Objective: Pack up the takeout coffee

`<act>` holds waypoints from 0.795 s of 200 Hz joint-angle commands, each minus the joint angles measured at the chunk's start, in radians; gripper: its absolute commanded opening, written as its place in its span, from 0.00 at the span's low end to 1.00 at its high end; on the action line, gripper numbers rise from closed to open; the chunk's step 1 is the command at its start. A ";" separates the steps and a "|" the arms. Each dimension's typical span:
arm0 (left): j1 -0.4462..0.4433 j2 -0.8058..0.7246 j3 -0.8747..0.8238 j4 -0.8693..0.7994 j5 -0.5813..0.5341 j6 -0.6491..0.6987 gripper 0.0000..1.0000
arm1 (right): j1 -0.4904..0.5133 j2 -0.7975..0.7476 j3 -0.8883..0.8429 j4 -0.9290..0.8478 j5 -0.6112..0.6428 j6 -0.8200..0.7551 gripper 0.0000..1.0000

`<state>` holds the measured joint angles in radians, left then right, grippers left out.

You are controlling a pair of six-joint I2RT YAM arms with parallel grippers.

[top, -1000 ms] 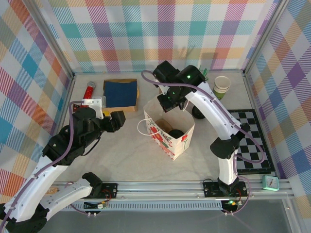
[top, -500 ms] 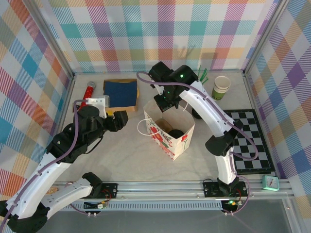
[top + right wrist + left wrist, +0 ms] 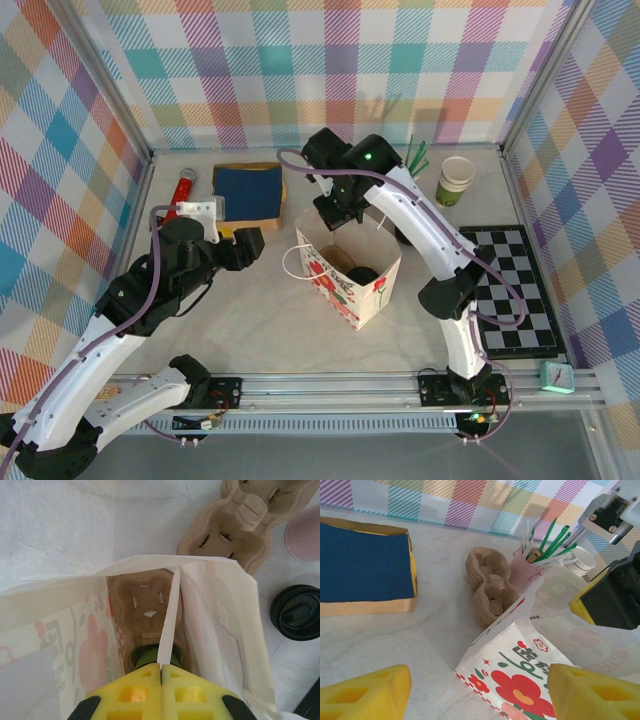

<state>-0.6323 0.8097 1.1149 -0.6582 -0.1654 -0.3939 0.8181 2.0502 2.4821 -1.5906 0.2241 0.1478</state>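
My right gripper holds a white wrapped straw (image 3: pixel 169 615) above the bag's opening (image 3: pixel 145 597). The coffee is already standing inside, so I will next lower the straw into the opening and let go of it.
The takeout coffee (image 3: pixel 362 273) stands inside the flower-printed paper bag (image 3: pixel 350 290), its black lid showing from above. In the right wrist view a bit of its green body (image 3: pixel 145 656) sits in a brown carrier (image 3: pixel 142 605) at the bag's bottom. My right gripper (image 3: pixel 161 667) is shut on a white wrapped straw (image 3: pixel 169 615), above the bag's back edge (image 3: pixel 335 215). My left gripper (image 3: pixel 248 243) is open to the left of the bag, and the bag's printed side (image 3: pixel 530 675) lies between its yellow fingertips (image 3: pixel 365 692).
A stack of brown pulp carriers (image 3: pixel 487 587) and a pink holder of green stirrers (image 3: pixel 527 567) stand behind the bag. A loose black lid (image 3: pixel 297 611) lies at the bag's right. A blue-lined box (image 3: pixel 248 192), green-and-white cups (image 3: pixel 456 180) and a checkerboard (image 3: pixel 520 290) lie around.
My right gripper has shifted a little to the left with the wrapped straw in it. The left arm edged slightly to the right, then stayed still.
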 commanded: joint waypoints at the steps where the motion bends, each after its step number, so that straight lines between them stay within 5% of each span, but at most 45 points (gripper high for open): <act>1: 0.006 -0.010 -0.013 0.028 0.015 -0.008 0.72 | 0.010 0.027 0.026 0.001 -0.011 -0.002 0.00; 159: 0.006 -0.012 -0.024 0.032 0.015 -0.011 0.72 | 0.012 0.097 0.024 0.025 -0.032 0.007 0.00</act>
<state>-0.6323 0.8097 1.1011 -0.6506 -0.1654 -0.3973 0.8196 2.1246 2.4847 -1.5726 0.2066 0.1482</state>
